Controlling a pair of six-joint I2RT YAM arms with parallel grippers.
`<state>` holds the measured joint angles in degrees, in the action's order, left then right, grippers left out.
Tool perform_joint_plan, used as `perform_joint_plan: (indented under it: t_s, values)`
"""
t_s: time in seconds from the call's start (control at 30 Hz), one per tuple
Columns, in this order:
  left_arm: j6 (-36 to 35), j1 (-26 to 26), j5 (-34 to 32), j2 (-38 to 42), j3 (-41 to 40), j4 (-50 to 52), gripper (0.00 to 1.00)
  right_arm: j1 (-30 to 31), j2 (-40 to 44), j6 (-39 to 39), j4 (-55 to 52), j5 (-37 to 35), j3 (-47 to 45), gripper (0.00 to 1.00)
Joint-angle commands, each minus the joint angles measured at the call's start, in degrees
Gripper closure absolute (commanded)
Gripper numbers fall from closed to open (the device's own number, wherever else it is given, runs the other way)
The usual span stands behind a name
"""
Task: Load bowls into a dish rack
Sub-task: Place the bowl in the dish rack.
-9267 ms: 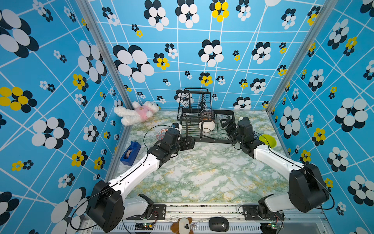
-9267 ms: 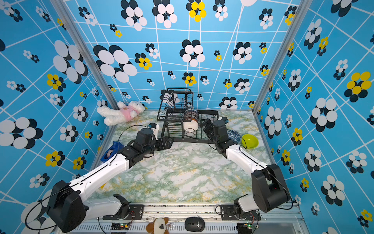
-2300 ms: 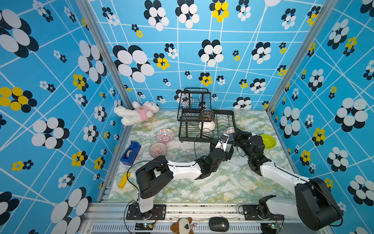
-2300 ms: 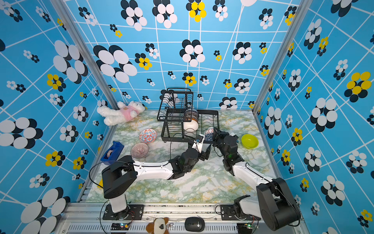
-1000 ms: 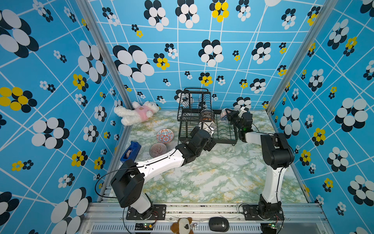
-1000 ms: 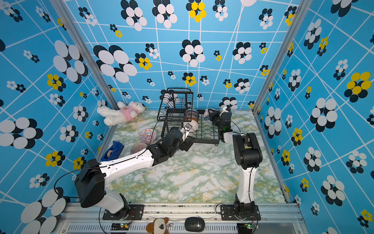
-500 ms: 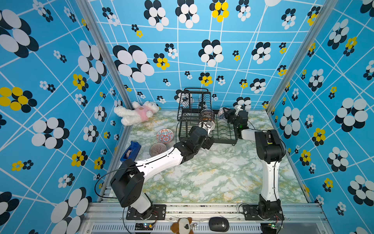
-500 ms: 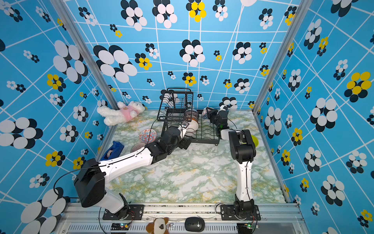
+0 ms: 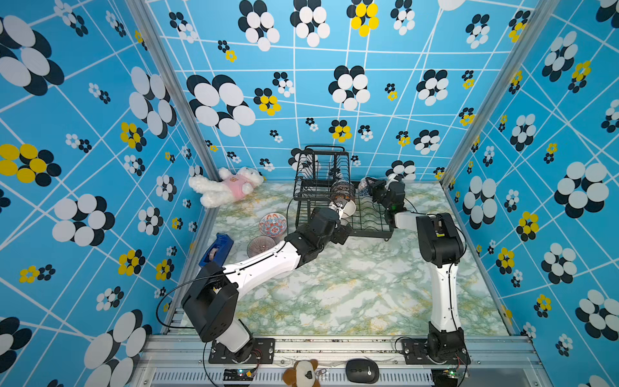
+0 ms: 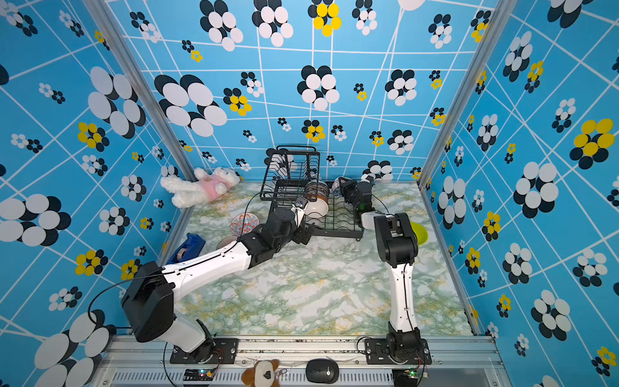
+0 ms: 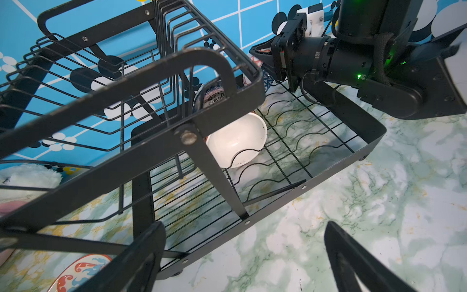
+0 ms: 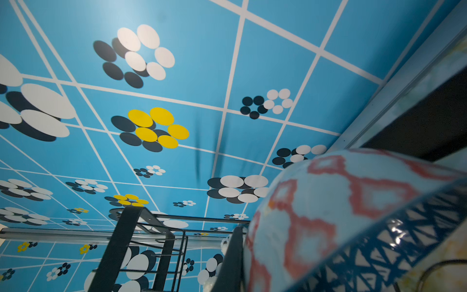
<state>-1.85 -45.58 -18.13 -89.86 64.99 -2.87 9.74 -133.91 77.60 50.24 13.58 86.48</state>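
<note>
My right gripper is next going to lower the pale blue bowl onto the lower tray's back wires and let go of its rim, since that part of the tray is empty.
The black wire dish rack [image 9: 369, 234] [image 10: 339, 232] [image 11: 328, 174] stands at the back of the table. Its lower tray holds a white bowl [image 9: 349, 208] [image 10: 317, 207] [image 11: 237, 139] on edge, with a dark patterned bowl [image 9: 341, 191] [image 10: 317, 191] [image 11: 214, 94] behind it. My right gripper [image 9: 369, 188] [image 10: 342, 189] [image 12: 237, 255] is shut on the rim of a pale blue bowl with red diamonds [image 9: 363, 185] [image 10: 336, 187] [image 12: 341, 215], held above the tray's back right. My left gripper [image 9: 342, 232] [image 10: 303, 234] [image 11: 242, 252] hangs open and empty at the rack's front edge.
A red-blue floral bowl [image 9: 273, 223] [image 10: 244, 222] and a purplish ribbed bowl [image 9: 261, 245] sit left of the rack, under my left arm. A lime green bowl [image 10: 420, 233] lies behind my right arm. A white plush toy [image 9: 227, 186] and a blue tape dispenser [image 9: 214, 249] lie along the left wall.
My right arm has closed its gripper on the bowl and carried it over the rack's back. The left gripper has moved sideways along the rack's front, still open.
</note>
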Motion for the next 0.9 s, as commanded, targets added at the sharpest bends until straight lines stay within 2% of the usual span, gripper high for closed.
perform_joint_plan:
  t_s: [0.0,0.47,0.8,0.87]
  values:
    - [1.4,0.7,1.2,0.1,1.8,0.9,0.01,0.4,-1.3,0.8,2.6,-1.8,2.2,1.00]
    - [2.2,1.2,1.8,0.3,2.2,1.6,0.01,0.5,-0.4,4.8,1.1,-4.7,-0.2,1.00]
    - [2.5,1.2,1.8,0.9,2.2,1.6,0.01,0.9,2.0,5.9,-5.5,-6.9,-1.2,0.90]
    - [2.5,1.2,1.9,1.0,2.2,1.6,0.01,1.1,2.1,6.3,-6.2,-7.0,-1.2,0.85]
